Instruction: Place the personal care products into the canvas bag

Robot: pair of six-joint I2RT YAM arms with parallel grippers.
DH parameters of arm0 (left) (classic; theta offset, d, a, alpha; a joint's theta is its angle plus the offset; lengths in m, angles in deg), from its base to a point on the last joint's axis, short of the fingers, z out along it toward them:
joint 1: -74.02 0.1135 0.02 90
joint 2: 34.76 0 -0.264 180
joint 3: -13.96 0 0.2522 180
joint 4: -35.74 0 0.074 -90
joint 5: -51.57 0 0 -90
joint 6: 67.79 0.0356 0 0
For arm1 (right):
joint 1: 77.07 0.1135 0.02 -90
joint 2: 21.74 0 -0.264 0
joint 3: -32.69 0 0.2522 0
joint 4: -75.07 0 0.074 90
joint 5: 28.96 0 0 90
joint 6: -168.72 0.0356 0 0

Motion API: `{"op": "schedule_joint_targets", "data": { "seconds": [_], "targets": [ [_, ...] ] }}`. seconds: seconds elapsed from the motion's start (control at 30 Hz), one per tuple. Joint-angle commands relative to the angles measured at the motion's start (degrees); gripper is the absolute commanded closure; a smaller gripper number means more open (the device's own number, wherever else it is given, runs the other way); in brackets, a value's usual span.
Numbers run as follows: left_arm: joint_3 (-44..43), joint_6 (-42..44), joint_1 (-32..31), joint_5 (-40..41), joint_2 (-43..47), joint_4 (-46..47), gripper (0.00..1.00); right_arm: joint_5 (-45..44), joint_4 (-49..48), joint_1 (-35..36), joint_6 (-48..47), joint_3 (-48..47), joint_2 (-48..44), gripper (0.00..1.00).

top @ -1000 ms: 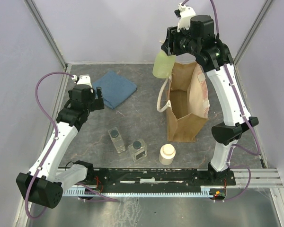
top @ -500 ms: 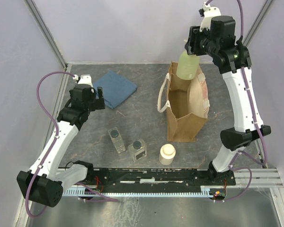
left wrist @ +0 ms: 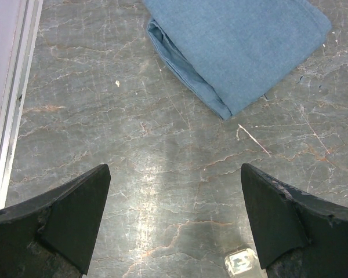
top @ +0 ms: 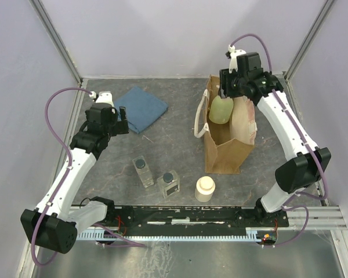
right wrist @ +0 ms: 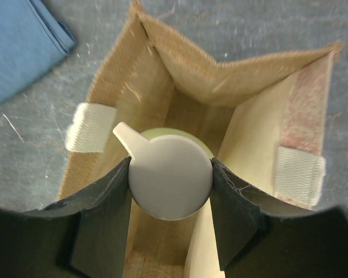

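I should next lower the pale green pump bottle with my right gripper onto the bag's bottom toward its far end [top: 218, 130] [right wrist: 198, 120] and let it go there, because that part of the bottom is still bare.
My right gripper [top: 225, 95] is shut on the cream top [right wrist: 169, 176] of the pale green pump bottle [top: 219, 110] and holds it upright in the open mouth of the tan canvas bag [top: 227, 152]. The wrist view looks straight down into the bag [right wrist: 156, 69]. Two clear dark-capped bottles [top: 142, 171] [top: 169, 183] and a cream cylindrical bottle [top: 205, 188] stand on the table in front of the bag. My left gripper [top: 120, 123] is open and empty, above bare table near the blue cloth; its wrist view shows a clear bottle's corner [left wrist: 241, 263] at the bottom edge.
A folded blue cloth [top: 141, 108] lies at the back left, also in the left wrist view [left wrist: 238, 46]. The bag's cream strap handles [top: 200, 119] hang over its sides. A metal rail [top: 209, 215] runs along the near edge. Purple walls enclose the table.
My right arm has swung the pump bottle rightward from beside the bag to above it, then lowered it into the bag's mouth. The left arm has not moved.
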Motion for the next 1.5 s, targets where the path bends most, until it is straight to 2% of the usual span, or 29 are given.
{"op": "schedule_joint_targets", "data": {
  "seconds": [0.0, 0.53, 0.87, 0.9, 0.97, 1.03, 1.13, 1.2, 1.37, 1.47],
  "targets": [
    [-0.24, 0.93, 0.25, -0.52, 0.48, 2.28, 0.00, 1.18, -15.45, 0.05, -0.13, 1.98, -3.36, 1.00],
    [0.52, 0.79, 0.28, 0.18, -0.10, 2.52, 0.00, -0.93, -20.14, 0.06, -4.36, 5.81, 5.37, 1.00],
    [0.75, 0.74, 0.22, -0.19, -0.65, 3.10, 0.00, -1.86, -22.09, 0.06, -5.27, 12.42, 6.20, 1.00],
    [0.78, 0.71, 0.29, -0.19, -0.78, 3.15, 0.01, -1.88, -21.99, 0.05, -5.29, 12.62, 6.33, 0.97],
    [0.78, 0.70, 0.27, -0.26, -0.84, 3.15, 0.00, -2.02, -21.59, 0.07, -5.33, 12.88, 6.48, 0.83],
    [0.78, 0.70, 0.22, -0.36, -0.84, 3.15, 0.00, -1.88, -21.57, 0.06, -5.43, 13.24, 6.26, 0.65],
    [0.71, 0.70, 0.25, -0.48, -0.63, 3.09, 0.00, -1.53, -21.70, 0.06, -5.48, 13.86, 5.42, 0.31],
    [0.69, 0.64, 0.20, -0.77, -0.41, 2.96, 0.00, -1.55, -21.11, -0.01, -5.42, 13.87, 4.40, 0.18],
    [0.69, 0.28, 0.22, -2.42, 0.67, 3.18, 0.00, -3.03, -17.17, 0.15, -5.33, 12.40, -0.13, 0.03],
    [0.78, 0.26, 0.27, -3.04, 0.91, 3.12, 0.00, -3.45, -13.36, 0.23, -5.30, 10.21, -4.31, 0.01]
  ]
}}
